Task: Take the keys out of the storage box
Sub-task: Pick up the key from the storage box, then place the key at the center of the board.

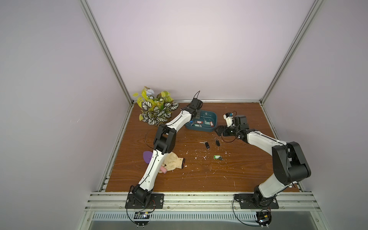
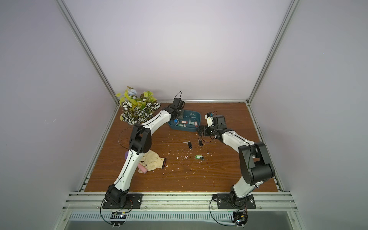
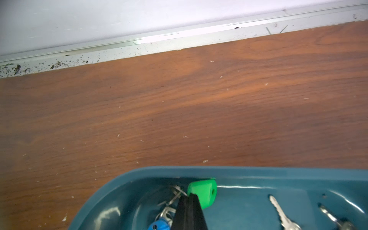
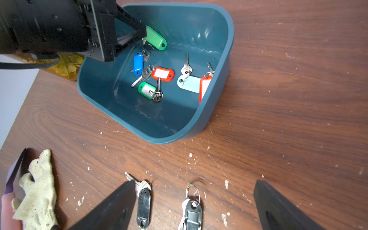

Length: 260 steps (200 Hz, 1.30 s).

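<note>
My left gripper moves up over the storage box's near rim next, then back and down to release the green-tagged key beside the black-tagged ones, where the tabletop is clear.
The dark teal storage box [image 1: 201,130] [image 4: 217,111] stands at the back middle of the table. Several tagged keys lie in it: blue [image 4: 138,63], red [image 4: 162,74], green [image 4: 146,90] and pale teal [image 4: 189,83]. My left gripper [image 3: 188,196] [image 1: 197,115] reaches into the box's left end, shut on a green-tagged key [image 3: 205,190] [image 4: 156,39]. My right gripper [image 4: 195,183] [image 1: 219,131] hangs open by the box's front right corner, above two black-tagged keys [image 4: 143,205] [image 4: 192,215] on the table. A further green-tagged key [image 1: 217,157] lies nearer the front.
A leafy potted plant [image 1: 157,111] stands at the back left, close to my left arm. A cream glove [image 1: 175,162] and a purple trowel [image 1: 147,156] with a pink handle [image 1: 163,169] lie at the left. White flecks [image 1: 199,155] are scattered mid-table.
</note>
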Each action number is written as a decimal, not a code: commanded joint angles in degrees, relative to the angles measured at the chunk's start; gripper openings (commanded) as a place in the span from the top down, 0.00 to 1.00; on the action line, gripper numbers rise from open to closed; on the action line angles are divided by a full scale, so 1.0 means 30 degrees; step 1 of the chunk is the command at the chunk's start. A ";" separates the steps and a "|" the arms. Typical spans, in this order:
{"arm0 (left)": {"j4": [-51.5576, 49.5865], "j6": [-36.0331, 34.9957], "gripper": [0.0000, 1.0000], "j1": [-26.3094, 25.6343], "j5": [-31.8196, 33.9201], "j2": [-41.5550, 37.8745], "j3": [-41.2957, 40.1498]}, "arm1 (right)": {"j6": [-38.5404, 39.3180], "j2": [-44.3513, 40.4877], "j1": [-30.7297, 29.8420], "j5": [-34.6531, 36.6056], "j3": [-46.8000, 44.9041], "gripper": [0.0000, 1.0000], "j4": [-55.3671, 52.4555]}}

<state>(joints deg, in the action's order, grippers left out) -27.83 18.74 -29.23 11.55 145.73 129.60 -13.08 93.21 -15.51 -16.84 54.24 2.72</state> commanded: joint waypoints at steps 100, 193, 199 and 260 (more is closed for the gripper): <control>0.1683 -0.0855 0.99 -0.1341 -0.0973 -0.7964 -0.7091 | -0.0098 -0.1102 0.0070 -0.0359 0.0270 0.01 0.0397; 0.6256 -0.1137 0.99 -0.4705 -0.1756 -1.8420 -2.2147 | 0.0654 -0.2882 -0.0691 0.0388 -0.0289 0.00 0.0676; 0.6465 -0.0834 0.99 -0.4730 -0.2036 -1.8524 -2.2814 | 0.0696 -0.2902 -0.0782 0.0484 -0.0273 0.00 0.0655; 0.6553 0.0316 0.99 -0.4671 -0.2149 -1.6216 -2.3665 | 0.1274 -0.3040 -0.1816 0.1712 -0.0059 0.00 -0.0052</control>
<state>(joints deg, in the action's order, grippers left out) -9.04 18.04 -43.53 4.97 94.45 56.23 -10.85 86.21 -20.10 -13.93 53.56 2.94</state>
